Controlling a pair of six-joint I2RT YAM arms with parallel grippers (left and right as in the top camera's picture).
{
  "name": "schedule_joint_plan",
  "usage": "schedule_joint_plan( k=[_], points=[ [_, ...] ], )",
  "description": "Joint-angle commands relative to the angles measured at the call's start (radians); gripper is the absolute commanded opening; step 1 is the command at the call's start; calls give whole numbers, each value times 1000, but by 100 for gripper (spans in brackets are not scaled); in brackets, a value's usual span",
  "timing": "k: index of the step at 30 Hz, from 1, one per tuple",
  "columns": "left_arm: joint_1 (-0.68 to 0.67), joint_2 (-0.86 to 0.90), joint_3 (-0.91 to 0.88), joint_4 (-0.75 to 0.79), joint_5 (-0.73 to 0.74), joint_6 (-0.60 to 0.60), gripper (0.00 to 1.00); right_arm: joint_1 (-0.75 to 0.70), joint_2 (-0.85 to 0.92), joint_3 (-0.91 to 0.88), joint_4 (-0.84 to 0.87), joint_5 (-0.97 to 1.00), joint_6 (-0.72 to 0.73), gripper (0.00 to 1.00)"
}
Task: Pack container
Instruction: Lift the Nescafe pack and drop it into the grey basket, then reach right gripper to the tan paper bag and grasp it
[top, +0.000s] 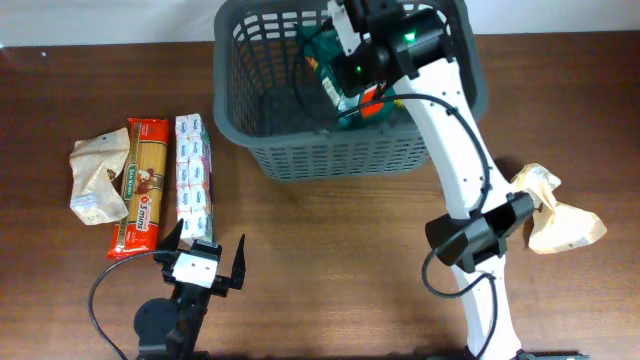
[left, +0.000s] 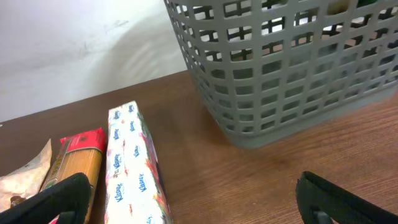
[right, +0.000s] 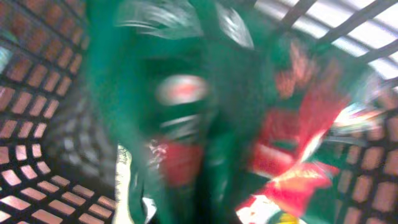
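The green and red packet (top: 328, 80) is already between the basket's sides, so my right gripper will lower slightly toward the basket's bottom and open next.
The dark grey lattice basket (top: 330, 160) stands at the back centre; it also shows in the left wrist view (left: 280, 81) and as walls in the right wrist view (right: 37, 93). My right gripper (top: 352, 72) is down inside the basket. A green and red snack packet (top: 328, 80) sits right at it and fills the blurred right wrist view (right: 205, 112), hiding the fingers; the gripper seems shut on it. My left gripper (top: 205, 243) is open and empty, low over the table in front of the packets, as the left wrist view (left: 199, 205) shows.
Left of the basket lie a white tissue pack (top: 192, 180) (left: 134, 168), a red and orange spaghetti packet (top: 140, 185) (left: 78, 165) and a crumpled beige bag (top: 98, 175) (left: 22, 180). Another beige bag (top: 560, 215) lies at the right, by the right arm.
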Motion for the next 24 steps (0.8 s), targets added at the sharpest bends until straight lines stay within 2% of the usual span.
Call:
schedule_joint_plan(
  k=[1, 7, 8, 9, 10, 12, 15, 20, 24],
  points=[
    [3, -9, -6, 3, 11, -6, 99, 13, 18, -70, 42, 9, -9, 4],
    [3, -9, -6, 3, 11, -6, 99, 13, 10, -126, 62, 14, -10, 3],
    [3, -9, -6, 3, 11, -6, 99, 11, -5, -115, 61, 26, -10, 13],
    [3, -9, -6, 3, 11, -6, 99, 10, -22, -102, 59, 44, -10, 43],
    [3, -9, -6, 3, 11, -6, 99, 9, -45, -82, 57, 77, -10, 64],
    [3, -9, -6, 3, 11, -6, 99, 4, -95, -40, 55, 144, -10, 73],
    [3, -9, -6, 3, 11, -6, 99, -9, -206, 31, 55, 246, -13, 94],
    [3, -9, -6, 3, 11, -6, 99, -110, -416, 50, 54, 300, -17, 99],
    [3, -9, -6, 3, 11, -6, 99, -335, -561, 0, 37, 292, -17, 99]
  ],
)
